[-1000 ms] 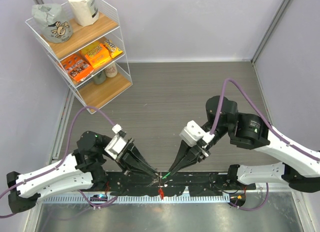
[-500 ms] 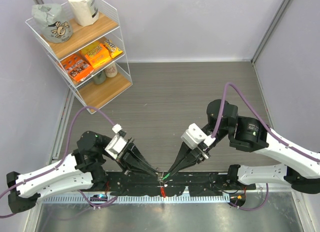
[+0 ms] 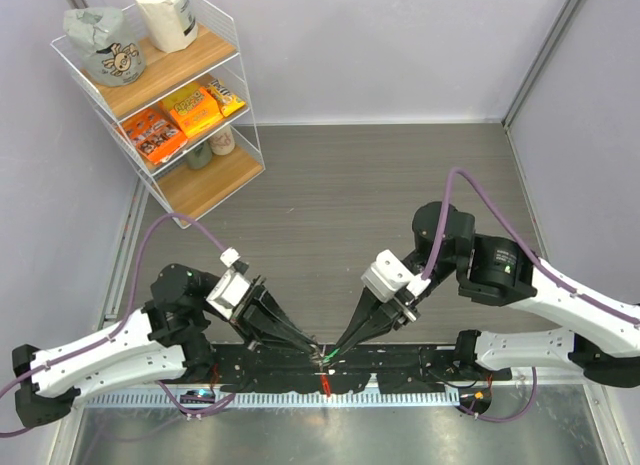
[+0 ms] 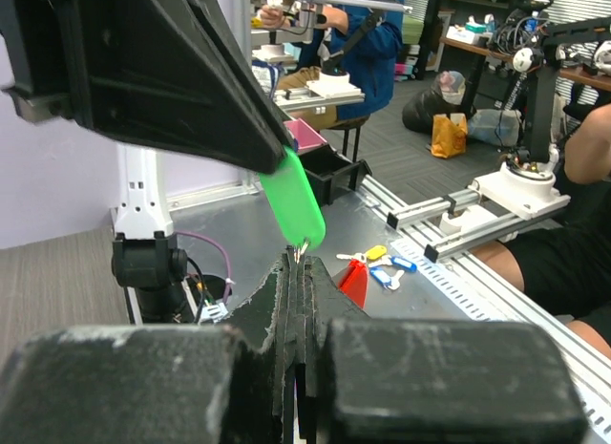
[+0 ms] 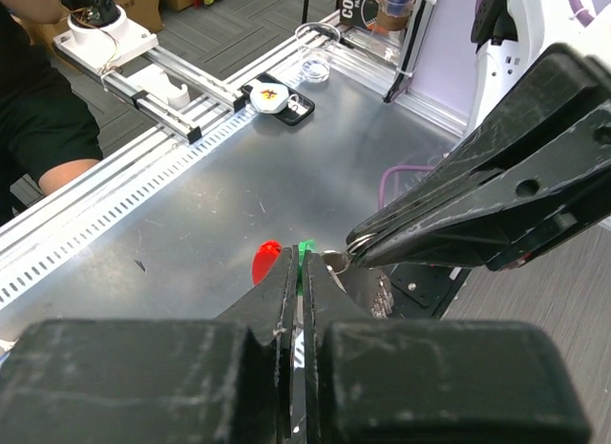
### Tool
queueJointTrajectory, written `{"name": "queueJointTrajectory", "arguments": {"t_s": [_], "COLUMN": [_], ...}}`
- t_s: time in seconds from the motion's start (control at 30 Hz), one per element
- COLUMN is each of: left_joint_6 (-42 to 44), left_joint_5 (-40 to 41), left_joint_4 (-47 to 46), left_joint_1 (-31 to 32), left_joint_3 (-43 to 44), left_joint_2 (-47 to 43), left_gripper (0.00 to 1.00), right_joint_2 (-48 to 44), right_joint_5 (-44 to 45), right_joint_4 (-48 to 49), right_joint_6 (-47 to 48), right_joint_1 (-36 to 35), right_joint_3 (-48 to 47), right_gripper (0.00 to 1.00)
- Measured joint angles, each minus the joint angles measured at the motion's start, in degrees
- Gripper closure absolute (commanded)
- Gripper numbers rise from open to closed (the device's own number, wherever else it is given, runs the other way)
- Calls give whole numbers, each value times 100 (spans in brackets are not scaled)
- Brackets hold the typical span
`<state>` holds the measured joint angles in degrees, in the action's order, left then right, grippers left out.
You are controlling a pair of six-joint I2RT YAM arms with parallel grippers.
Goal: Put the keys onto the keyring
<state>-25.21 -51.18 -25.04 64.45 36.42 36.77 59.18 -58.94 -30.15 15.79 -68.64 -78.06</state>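
Note:
The bare middle of the tabletop is outward and below. My left gripper should next move the keyring (image 5: 355,243) outward and down to let it go.
Both grippers meet tip to tip over the black base plates at the table's near edge. My left gripper (image 3: 315,351) (image 4: 298,261) is shut on the silvery loop of the keyring (image 5: 355,243), which shows as a thin wire at its tips (image 4: 302,248). The keyring's red part (image 3: 323,383) (image 4: 355,282) (image 5: 266,261) hangs just below. My right gripper (image 3: 329,356) (image 5: 301,258) is shut on the green key (image 4: 294,200) (image 5: 306,246). The key's green head touches the ring at the left fingertips (image 5: 420,236).
A wire shelf (image 3: 160,95) with snack packs stands at the back left. Loose keys with yellow (image 4: 375,253) and blue (image 4: 393,270) heads lie on the metal bench beyond the table, beside a slotted rail (image 3: 250,397). A small black tray (image 5: 277,98) sits farther off.
My right gripper has edged slightly down with the green key. The left arm has barely shifted. Both stay shut.

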Motion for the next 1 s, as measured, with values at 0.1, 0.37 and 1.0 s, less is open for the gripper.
{"name": "queueJointTrajectory", "arguments": {"t_s": [0.1,0.37,1.0], "left_joint_6": [-2,127,1143], "left_joint_5": [170,680,3753], "left_joint_4": [2,94,1799], "left_joint_1": [0,0,0], "left_joint_3": [0,13,483], "left_joint_2": [-96,-271,258], "left_gripper": [100,100,100], "right_joint_2": [-11,-511,-2743], "right_joint_5": [96,861,5174], "right_joint_4": [162,457,1178], "right_joint_6": [0,-422,-2065], "right_joint_1": [-83,-144,-144], "right_joint_3": [234,1222,2872], "right_gripper": [69,36,32]}}
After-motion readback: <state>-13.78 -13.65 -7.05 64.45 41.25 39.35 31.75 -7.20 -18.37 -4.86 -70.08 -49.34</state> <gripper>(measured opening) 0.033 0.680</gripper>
